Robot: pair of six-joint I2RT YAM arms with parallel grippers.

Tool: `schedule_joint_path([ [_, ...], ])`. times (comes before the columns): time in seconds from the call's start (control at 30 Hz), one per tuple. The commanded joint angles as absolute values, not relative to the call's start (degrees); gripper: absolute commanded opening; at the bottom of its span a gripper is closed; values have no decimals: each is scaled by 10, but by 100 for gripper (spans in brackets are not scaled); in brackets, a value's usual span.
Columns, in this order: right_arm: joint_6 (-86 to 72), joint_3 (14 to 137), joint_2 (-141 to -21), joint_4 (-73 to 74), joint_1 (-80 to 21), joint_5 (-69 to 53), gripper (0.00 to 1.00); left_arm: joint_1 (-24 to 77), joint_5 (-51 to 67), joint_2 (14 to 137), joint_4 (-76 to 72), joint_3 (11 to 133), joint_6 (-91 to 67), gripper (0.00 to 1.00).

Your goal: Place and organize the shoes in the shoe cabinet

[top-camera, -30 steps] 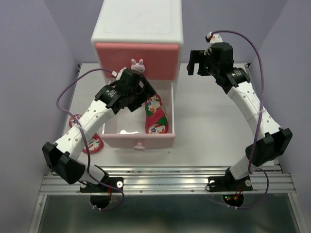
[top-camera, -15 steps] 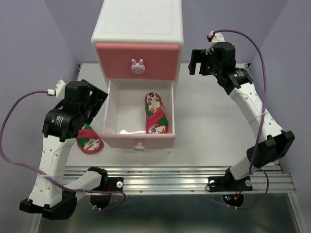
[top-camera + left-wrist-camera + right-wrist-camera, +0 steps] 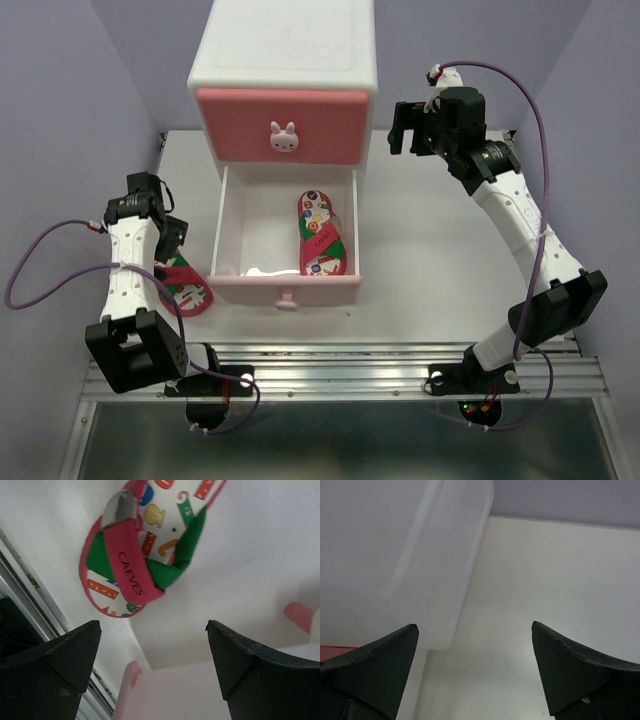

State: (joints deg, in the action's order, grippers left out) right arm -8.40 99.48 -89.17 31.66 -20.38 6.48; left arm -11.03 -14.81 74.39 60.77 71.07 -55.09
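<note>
I should lower my left gripper toward the tabletop next and close it on the sandal's red lettered strap, because that narrow strap fits between its open fingers.
The white shoe cabinet stands at the back, its darker pink upper drawer shut and its paler lower drawer pulled out. One red sandal with a printed insole lies inside the open drawer. The other red sandal lies on the table left of the drawer; the left wrist view shows its green and red straps. My left gripper is open and empty above it. My right gripper is open and empty beside the cabinet's right side. No white sneakers are clearly in view.
A small white shape shows at the drawer's front left; I cannot tell what it is. The drawer's pink corner lies just below my left fingers. The metal rail runs along the near table edge. Purple walls enclose the table.
My left arm has swung out of the open drawer to the left and now hangs over the sandal on the table. The right arm has not moved.
</note>
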Motion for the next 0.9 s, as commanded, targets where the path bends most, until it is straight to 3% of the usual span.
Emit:
schedule_joint_path([
  [0.0,-82,1003,-867,309,-208,69,100,-148,-169,740,594,673,-565,99],
  [0.63,-78,1004,-872,313,-208,45,100,-181,-175,823,434,549,-707,98],
  [0.73,-79,1014,-878,313,-208,43,100,-185,-164,852,396,541,-715,78],
  [0.77,-78,1016,-879,314,-208,44,100,-185,-158,866,391,543,-715,45],
  [0.83,-74,1018,-878,315,-208,50,100,-185,-157,877,411,565,-721,0],
  [0.87,-73,1020,-877,316,-208,52,100,-184,-162,875,419,575,-720,0],
])
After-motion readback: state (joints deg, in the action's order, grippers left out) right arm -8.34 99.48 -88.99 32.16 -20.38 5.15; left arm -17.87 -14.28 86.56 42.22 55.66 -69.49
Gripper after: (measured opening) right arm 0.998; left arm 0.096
